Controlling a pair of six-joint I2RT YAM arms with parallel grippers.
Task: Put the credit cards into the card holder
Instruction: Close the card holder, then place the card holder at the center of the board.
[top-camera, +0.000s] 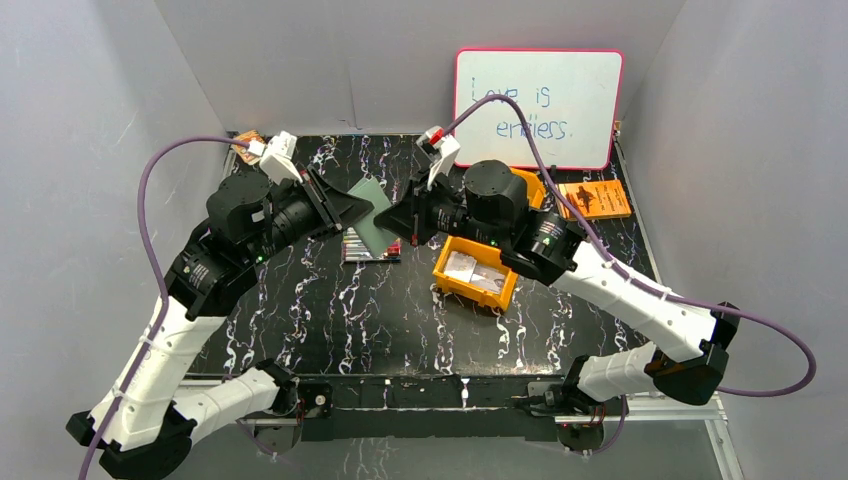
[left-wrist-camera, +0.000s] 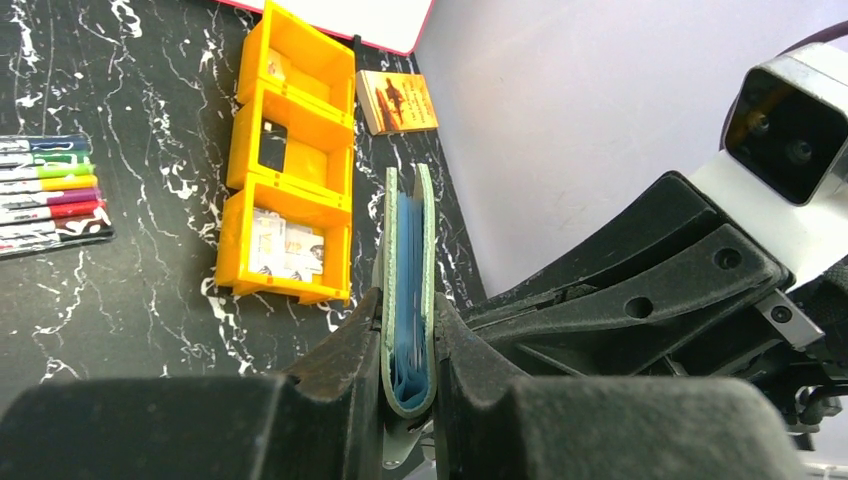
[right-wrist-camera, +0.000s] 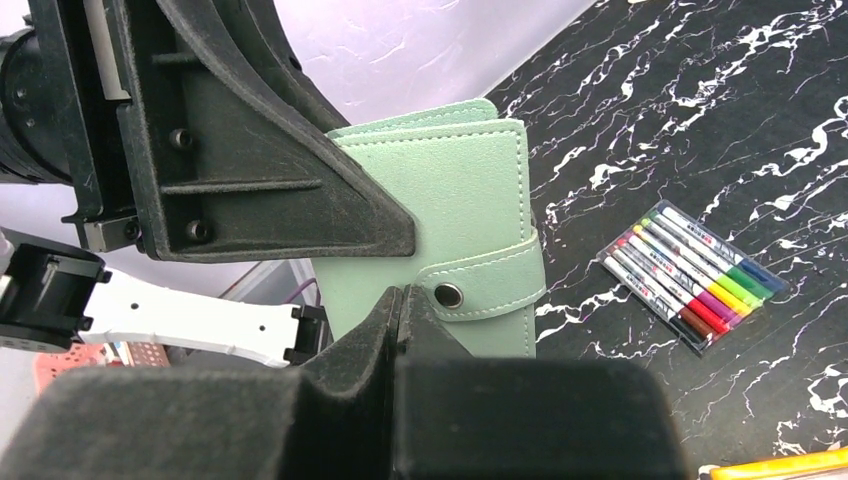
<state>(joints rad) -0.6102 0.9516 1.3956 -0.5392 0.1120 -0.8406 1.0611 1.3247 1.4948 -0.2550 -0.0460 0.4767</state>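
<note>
My left gripper brings the card holder (top-camera: 372, 215) back and down to the bare marbled table there next, clear of the markers, and lets go of it.
The card holder (top-camera: 372, 215), a pale green folded wallet with blue inner pockets, hangs in the air over the middle of the table. My left gripper (left-wrist-camera: 408, 310) is shut on its folded spine, and its open edge (left-wrist-camera: 410, 200) points away from that wrist camera. My right gripper (right-wrist-camera: 402, 292) is shut, and its tips sit against the end of the snap tab (right-wrist-camera: 480, 290); nothing shows between the fingers. Pale credit cards (left-wrist-camera: 285, 248) lie in the near compartment of the orange bin (top-camera: 452, 270). A dark card (left-wrist-camera: 272, 146) lies in the middle compartment.
A clear pack of coloured markers (top-camera: 368, 247) lies on the black marbled table under the wallet. An orange booklet (top-camera: 594, 198) lies at the back right, beside a pink-framed whiteboard (top-camera: 540, 105). Grey walls enclose the table on three sides.
</note>
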